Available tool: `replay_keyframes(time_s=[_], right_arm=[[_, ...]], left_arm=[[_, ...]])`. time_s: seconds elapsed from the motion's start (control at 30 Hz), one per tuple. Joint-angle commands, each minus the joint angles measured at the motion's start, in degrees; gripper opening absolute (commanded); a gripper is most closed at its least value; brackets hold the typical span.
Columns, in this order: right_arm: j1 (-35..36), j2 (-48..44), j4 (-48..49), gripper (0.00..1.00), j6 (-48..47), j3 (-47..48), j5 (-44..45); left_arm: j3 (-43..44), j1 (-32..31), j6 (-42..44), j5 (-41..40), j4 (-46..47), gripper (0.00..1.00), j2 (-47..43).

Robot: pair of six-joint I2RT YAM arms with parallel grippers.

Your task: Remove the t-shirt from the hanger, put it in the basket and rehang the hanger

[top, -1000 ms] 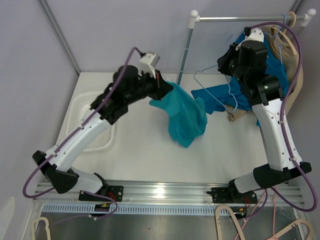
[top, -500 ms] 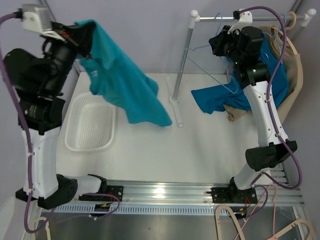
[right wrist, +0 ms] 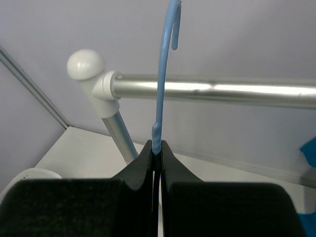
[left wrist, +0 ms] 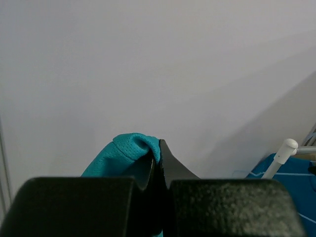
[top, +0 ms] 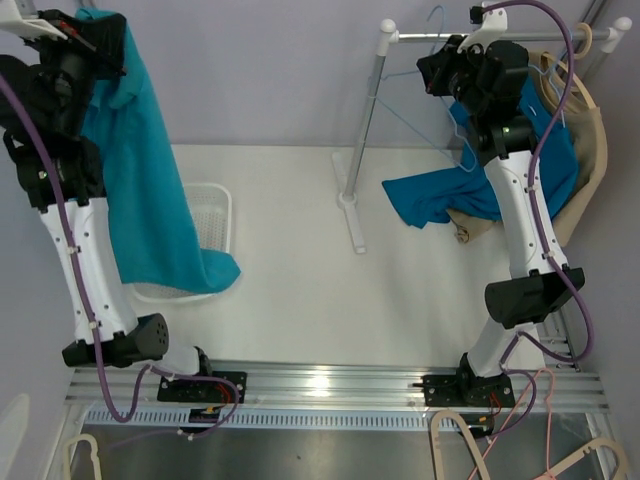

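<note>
The metal bar is outward of my right gripper, under the tip of the hanger's hook. My right gripper should move gently outward next, then down, hang the hook there and let go.
The teal t-shirt point(top: 150, 200) hangs free of the hanger from my left gripper point(top: 90, 45), which is raised high at the far left. The shirt's lower edge drapes over the white basket point(top: 215, 215). In the left wrist view the jaws point(left wrist: 159, 148) are shut on a fold of the teal cloth point(left wrist: 128, 153). My right gripper point(top: 440, 65) is shut on the neck of the bare light-blue wire hanger point(right wrist: 160, 89). It holds the hanger upright right at the metal rail point(right wrist: 222, 91), with the hook tip above the rail. The hook also shows in the top view point(top: 437, 18).
The rack's post point(top: 365, 130) and foot point(top: 350, 215) stand at the middle back. A darker blue shirt point(top: 430, 195) and a beige garment point(top: 585, 150) lie and hang at the right below the rail. Spare hangers lie beyond the near edge.
My left arm swung the teal t-shirt from mid-table up and left, over the basket. My right gripper moved the empty hanger a short way over and slightly up to the rail.
</note>
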Motion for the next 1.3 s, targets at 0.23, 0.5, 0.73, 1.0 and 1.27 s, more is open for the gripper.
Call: replay_keyframes(time_s=[0.23,0.5,0.73,1.0,1.27], right_arm=[[0.2,2.2,6.0,0.00,1.8,-2.4,-3.9],[1.5,2.3,4.9,0.13,0.8,-5.5,-4.2],[0.3,-0.7,3.0,0.24,-0.6,-5.3,-1.5],[-4.1,-4.6,-1.6,0.91,0.7,-1.9,-1.1],[-8.4,-8.5,-10.6,0.99,-3.0,2.1,10.5]], left_arm=[[-19.3,1.1,-2.1,-3.4,0.7,0.01,-4.6],[-33.6,1.2,-8.4,-13.5,-10.4,0.01,-6.0],[-46.2,0.6,-25.2,-27.4,-24.2,0.01,-8.7],[-53.0,-3.7,-22.3,-31.4,-25.2,0.16,-6.9],[-51.0,-4.5,-23.9,-33.4,-28.8,1.00,-5.8]])
